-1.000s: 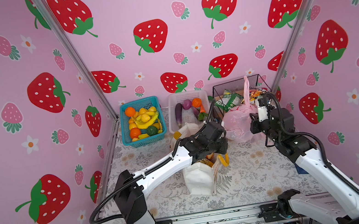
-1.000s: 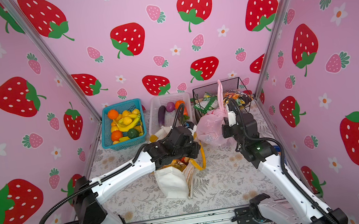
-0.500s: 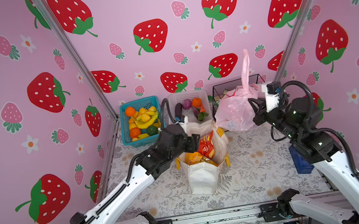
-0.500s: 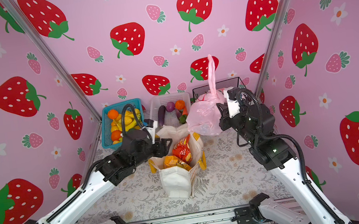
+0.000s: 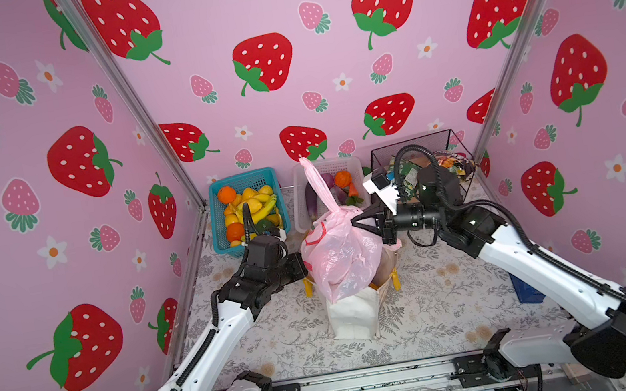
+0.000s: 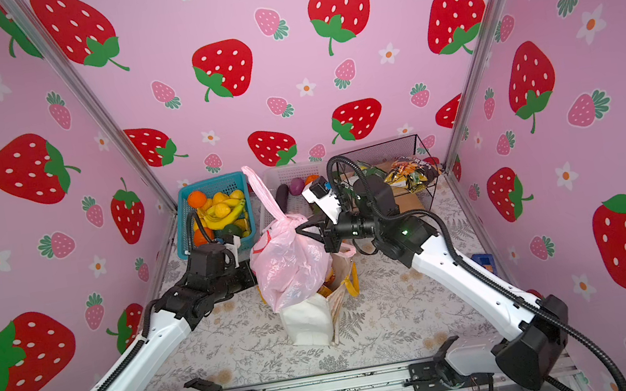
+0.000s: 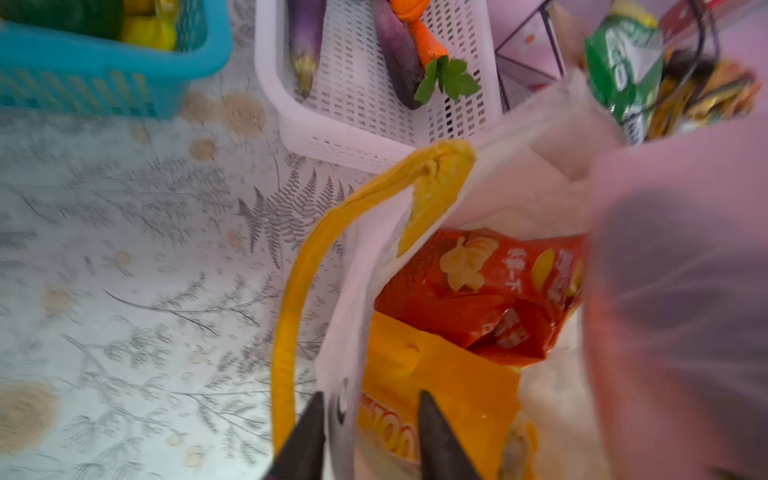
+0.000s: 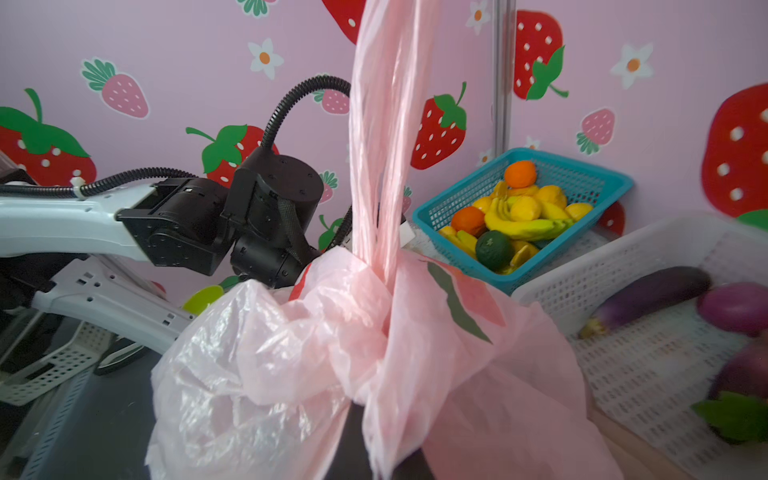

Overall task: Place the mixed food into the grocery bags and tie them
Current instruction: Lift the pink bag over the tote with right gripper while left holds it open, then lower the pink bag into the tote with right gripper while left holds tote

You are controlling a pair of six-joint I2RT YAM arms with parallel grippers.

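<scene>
My right gripper should lower the pink bag into the opening of the tote and let go of the pink bag's knotted neck, because the pink bag is hanging over that opening.
My right gripper is shut on the knotted neck of the translucent pink bag. The bag hangs full over the mouth of the cream canvas tote, with one loop handle standing up. A red snack packet and an orange one lie inside the tote. My left gripper is at the tote's left rim. Its jaws are partly open astride the tote wall, beside the yellow strap. In both top views the pink bag hides its fingertips.
At the back stand a blue basket of fruit, a white basket with an eggplant and a carrot, and a black wire basket of snack packets. A blue object lies at the table's right edge.
My right gripper carried the pink bag from the back right to above the tote. My left gripper moved left from over the tote to its left rim and its jaws widened.
</scene>
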